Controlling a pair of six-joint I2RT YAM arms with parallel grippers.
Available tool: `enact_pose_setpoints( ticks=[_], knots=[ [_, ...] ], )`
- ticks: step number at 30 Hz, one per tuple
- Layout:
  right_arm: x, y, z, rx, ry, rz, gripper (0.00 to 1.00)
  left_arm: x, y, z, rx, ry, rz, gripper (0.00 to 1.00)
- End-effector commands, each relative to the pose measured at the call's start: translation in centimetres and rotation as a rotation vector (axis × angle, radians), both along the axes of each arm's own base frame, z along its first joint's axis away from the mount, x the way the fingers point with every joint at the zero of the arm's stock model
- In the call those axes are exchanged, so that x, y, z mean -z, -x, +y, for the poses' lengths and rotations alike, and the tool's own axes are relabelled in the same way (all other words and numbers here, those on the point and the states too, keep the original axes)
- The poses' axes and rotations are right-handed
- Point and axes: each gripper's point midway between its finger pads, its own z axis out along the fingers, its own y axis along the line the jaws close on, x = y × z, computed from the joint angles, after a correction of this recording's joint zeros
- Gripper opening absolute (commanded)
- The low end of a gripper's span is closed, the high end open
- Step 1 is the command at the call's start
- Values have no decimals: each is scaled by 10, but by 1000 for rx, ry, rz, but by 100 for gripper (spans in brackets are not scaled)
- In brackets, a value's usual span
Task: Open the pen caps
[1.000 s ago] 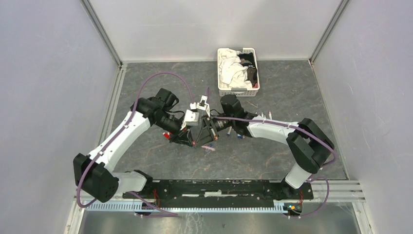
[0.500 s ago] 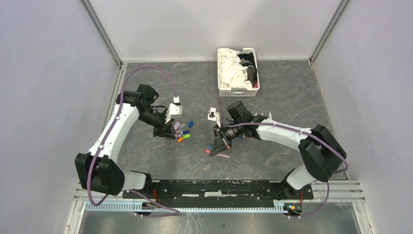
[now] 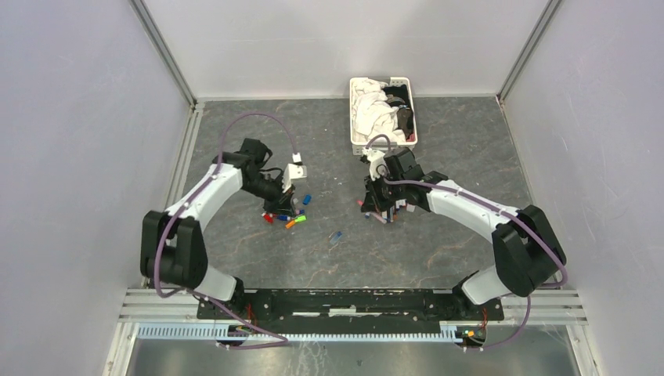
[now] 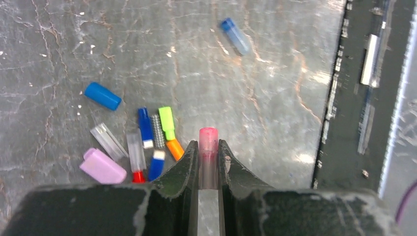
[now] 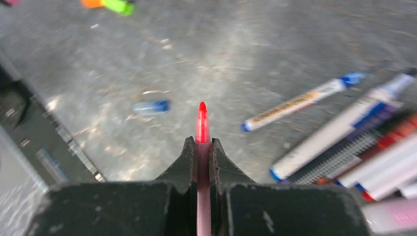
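My left gripper has bare floor past the green cap (image 3: pixel 322 220) (image 4: pixel 177 66) below it and to its right in the top view, so I should go down that way to release.
My left gripper (image 4: pixel 208 145) is shut on a pink-red pen cap (image 4: pixel 208 136), held just above the floor beside a pile of loose caps: blue (image 4: pixel 102 95), lilac (image 4: pixel 102 166), green (image 4: pixel 166 122) and orange (image 4: pixel 174 148). In the top view this gripper (image 3: pixel 283 207) is over that pile (image 3: pixel 286 219). My right gripper (image 5: pixel 202 143) is shut on an uncapped pink pen (image 5: pixel 202 123), its red tip bare. It hangs by a heap of pens (image 5: pixel 344 132) and shows right of centre in the top view (image 3: pixel 374 205).
A lone blue cap (image 3: pixel 335 235) lies between the arms. It also shows in the left wrist view (image 4: pixel 235 35) and the right wrist view (image 5: pixel 151 106). A white slatted basket (image 3: pixel 410 117) of cloths stands at the back. The black base rail (image 3: pixel 352 301) runs along the near edge.
The grippers were together at the centre and have pulled apart. The left carried the pink-red cap left to the cap pile. The right carried the bare pen back toward the pen heap.
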Motion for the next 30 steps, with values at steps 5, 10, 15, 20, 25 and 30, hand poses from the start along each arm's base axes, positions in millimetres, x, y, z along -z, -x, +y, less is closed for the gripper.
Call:
enact_pose_setpoints(
  ticks=[5,10,15,20,25,30],
  knots=[
    [8,-78,-52,485,196,-251,0,56,-53,-40,-96,-110,-87,3],
    [18,-94,-52,583,208,-259,0,76,-61,-41,-106,-173,-80,7],
    [33,-106,-47,644,252,-258,0,75,-58,-38,-108,-186,-71,25],
    [42,-116,-44,688,289,-281,0,45,-52,-41,-119,-141,-78,61],
    [43,-119,-46,722,302,-297,6,-4,-57,-40,-166,-71,-99,100],
    [38,-118,-47,729,303,-312,24,-51,-68,-22,-266,-59,-138,100]
  ],
)
